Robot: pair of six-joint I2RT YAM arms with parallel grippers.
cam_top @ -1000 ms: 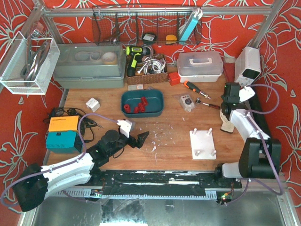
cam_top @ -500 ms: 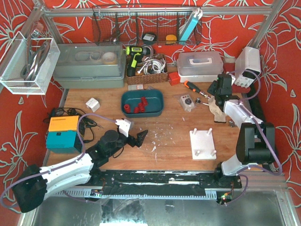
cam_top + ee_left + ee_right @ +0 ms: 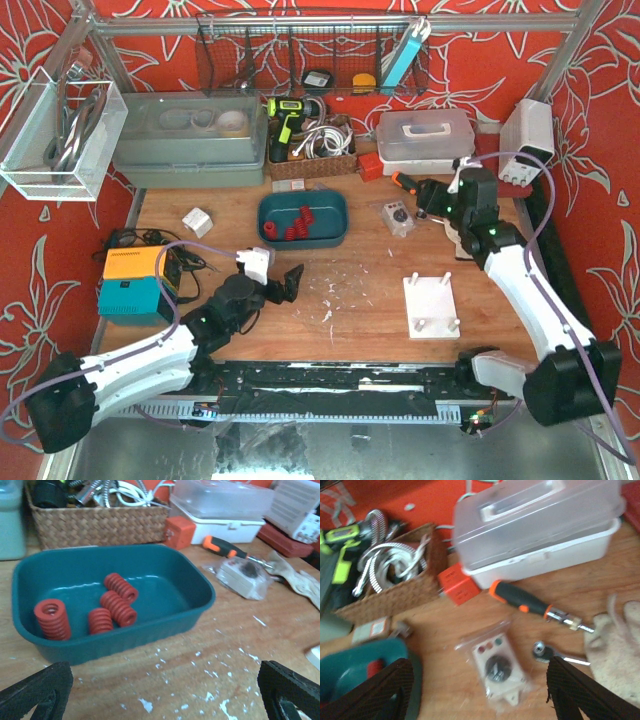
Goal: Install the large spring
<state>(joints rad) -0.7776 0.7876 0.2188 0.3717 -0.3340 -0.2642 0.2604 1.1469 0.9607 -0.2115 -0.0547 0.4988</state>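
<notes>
The left gripper moves outward over the tray's near rim next and tilts down around the largest spring's top coils. This is because the largest spring stands upright inside the tray.
Several red springs lie in a teal tray; the largest spring sits at the tray's left end. The same tray is at centre back in the top view. My left gripper hovers low over the wood just in front of it, open and empty; in its wrist view the left gripper frames bare tabletop. The white peg plate lies at right. My right gripper is open and empty above a bagged part, near the screwdriver.
A wicker basket of cables, a white lidded box and a small orange box line the back. A work glove and a socket lie at right. An orange-and-teal unit and a small white block sit at left.
My right arm shifted inward at the table's back right while its jaws opened. My left gripper crept a little toward the teal tray, still open.
</notes>
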